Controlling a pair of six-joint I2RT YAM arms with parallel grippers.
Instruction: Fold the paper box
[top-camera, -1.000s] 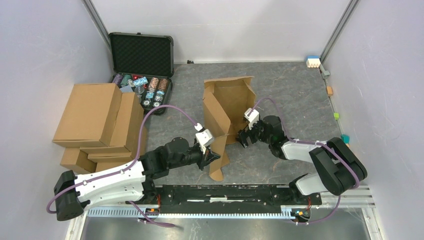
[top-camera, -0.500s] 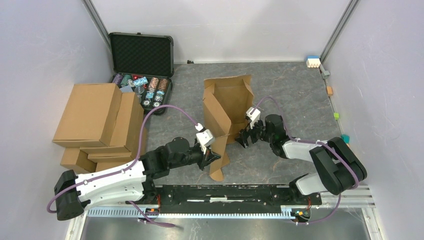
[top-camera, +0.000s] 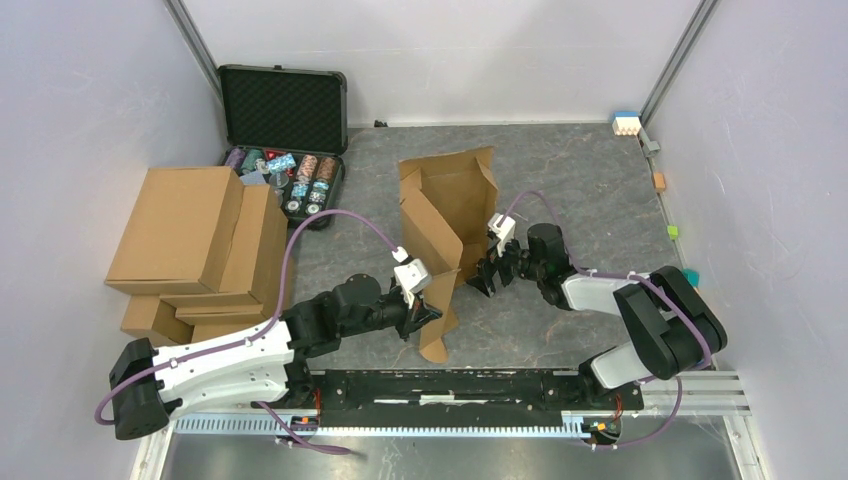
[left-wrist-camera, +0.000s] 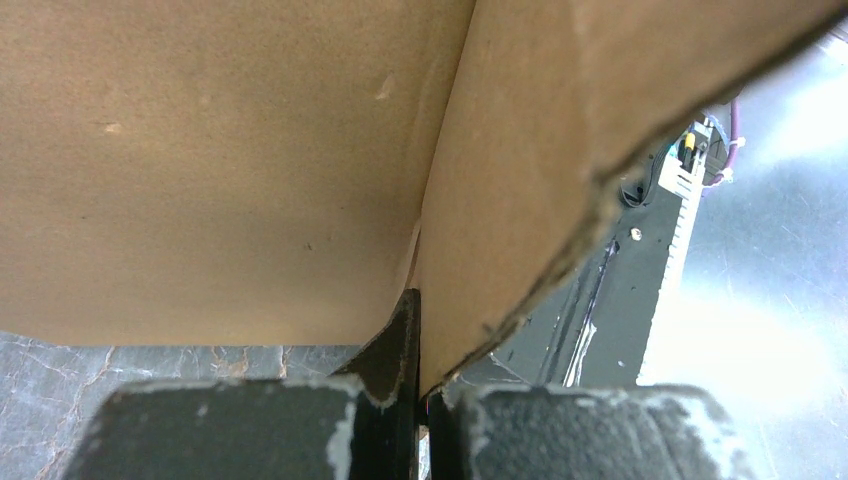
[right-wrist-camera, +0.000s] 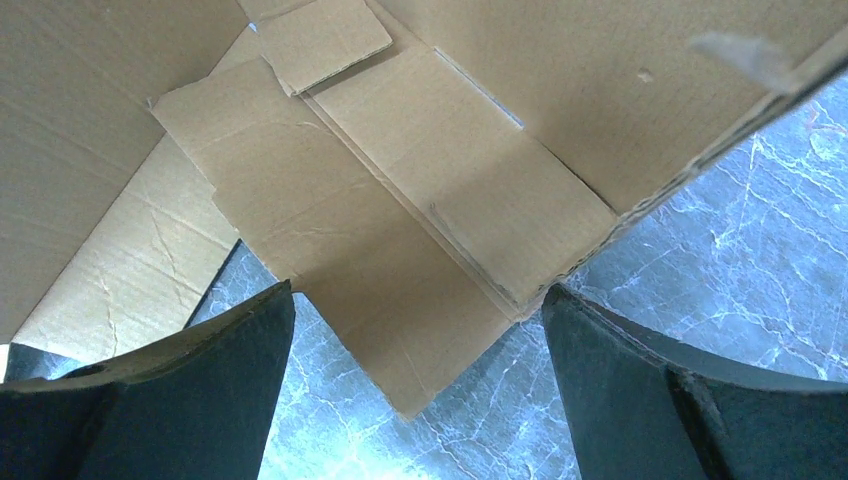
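The robot's right gripper needs to move outward next and turn onto the loose edge of the upright side flap (top-camera: 486, 238) (right-wrist-camera: 695, 167), because that edge runs outside its spread fingers.
The paper box (top-camera: 445, 215) is a brown cardboard die-cut sheet, partly raised, its panels standing up in the middle of the table. My left gripper (top-camera: 428, 316) is shut on the near lower flap; in the left wrist view the cardboard (left-wrist-camera: 520, 190) is pinched between the black fingers (left-wrist-camera: 400, 350). My right gripper (top-camera: 482, 277) is open at the sheet's right lower edge. In the right wrist view a flap corner (right-wrist-camera: 420, 300) lies between the two spread fingers (right-wrist-camera: 200, 380), which do not close on it.
A pile of ready-made brown cartons (top-camera: 195, 250) stands at the left. An open black foam-lined case (top-camera: 283, 135) with small coloured items sits at the back left. Small coloured blocks (top-camera: 626, 123) lie along the right wall. The arm base rail (top-camera: 450, 385) runs along the near edge.
The raised cardboard has shifted slightly left and back. My right gripper moved a little left, closer to the sheet's edge. The left gripper keeps its hold.
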